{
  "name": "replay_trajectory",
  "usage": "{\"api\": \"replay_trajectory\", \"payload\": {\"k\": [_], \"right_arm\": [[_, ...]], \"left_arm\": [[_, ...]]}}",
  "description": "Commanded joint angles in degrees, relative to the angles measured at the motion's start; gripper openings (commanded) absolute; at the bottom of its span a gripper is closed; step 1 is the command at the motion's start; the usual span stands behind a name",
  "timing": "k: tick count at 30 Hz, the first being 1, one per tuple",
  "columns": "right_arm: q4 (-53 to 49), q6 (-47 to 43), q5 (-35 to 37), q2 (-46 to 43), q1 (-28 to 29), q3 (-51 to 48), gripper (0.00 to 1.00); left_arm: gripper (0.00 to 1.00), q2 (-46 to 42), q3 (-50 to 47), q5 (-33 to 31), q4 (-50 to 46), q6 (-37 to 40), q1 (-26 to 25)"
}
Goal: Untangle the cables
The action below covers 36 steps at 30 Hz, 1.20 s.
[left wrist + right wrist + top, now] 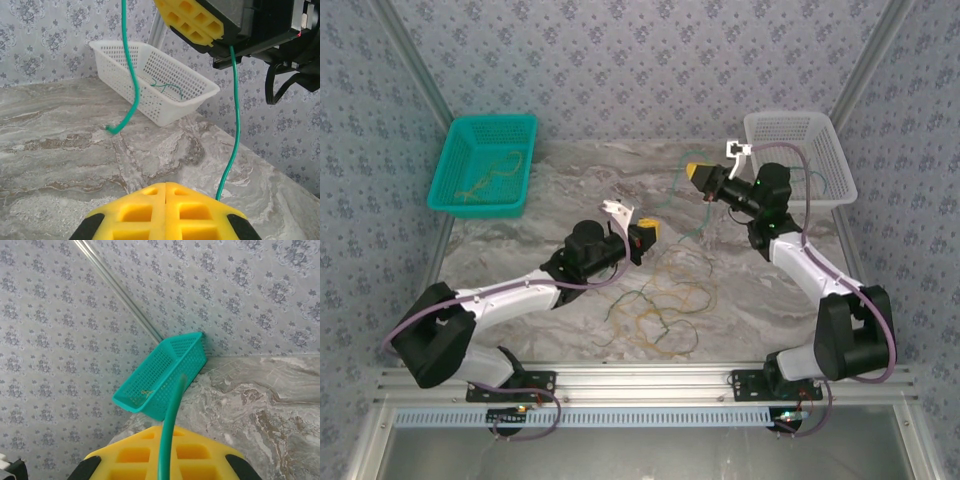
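Observation:
The white basket is beside and below my right gripper and has another green cable in it. My right gripper will next swing sideways over that basket and release the green cable.
A loose tangle of dark green and orange-tan cables (660,305) lies on the marble table in front of the arms. My right gripper (698,172) is raised near the white basket and shut on a green cable (171,420) that comes out between its yellow pads. That cable (235,125) hangs down past the right side of my left gripper (166,186) and goes out of sight beneath it. Its other end hangs free in the air. My left gripper (645,235) is shut above the tangle's far edge, with nothing visible in the seam between its pads.
A teal basket (483,165) at the back left holds orange-tan cables (490,175). A white basket (798,160) at the back right holds a green cable (167,87). Patterned walls close in the table at the back and on both sides.

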Motion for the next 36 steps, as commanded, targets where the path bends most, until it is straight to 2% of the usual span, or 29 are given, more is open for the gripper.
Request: {"api": "replay_trajectory", "payload": {"k": [1,2,4,7,12,18,21,25,29,33,36], "right_arm": [[-0.5,0.9,2.1,-2.5,-1.3,-0.3,0.0],[-2.7,0.3,3.7,-3.2,-1.5,-0.3,0.0],[-8.0,-3.5,8.1,-4.7,-2.6,-0.3,0.0],[-8.8,-3.2,11.5,-6.1,-6.8,-1.7,0.0],[-9.8,-1.0,19.3,-5.0,-15.8,-1.5,0.0],[-4.6,5.0,28.1,3.9,-24.6,0.7,0.0],[-0.6,9.0,28.5,11.1,-28.8,4.4,0.0],[-3.3,13.7,27.3,22.5,-32.3,15.2,0.0],[-5.5,15.6,27.6,30.5,-32.8,25.4,0.0],[-12.3,13.2,34.8,36.2,-31.2,34.1,0.0],[-15.2,12.2,36.3,41.3,-30.0,40.4,0.0]], "left_arm": [[0.0,-0.3,-0.3,-0.6,2.5,-0.4,0.2],[0.01,-0.6,-0.6,-1.5,2.7,-0.6,0.2],[0.16,-1.9,-1.3,-4.2,2.1,-0.7,0.3],[0.23,-4.4,-2.9,-8.7,1.5,-0.8,0.7],[0.24,-7.7,-4.4,-13.1,-1.8,-0.6,1.7],[0.25,-10.1,-5.9,-15.3,-2.8,-1.4,2.2],[0.26,-10.9,-5.9,-15.3,-4.1,-1.4,2.1],[0.26,-12.0,-6.2,-15.3,-5.0,-1.4,2.1],[0.26,-12.4,-6.4,-15.8,-5.7,-1.2,2.3],[0.26,-12.5,-6.2,-16.0,-5.7,-1.0,2.4],[0.26,-12.4,-6.0,-15.8,-6.0,-0.7,2.4]]}}
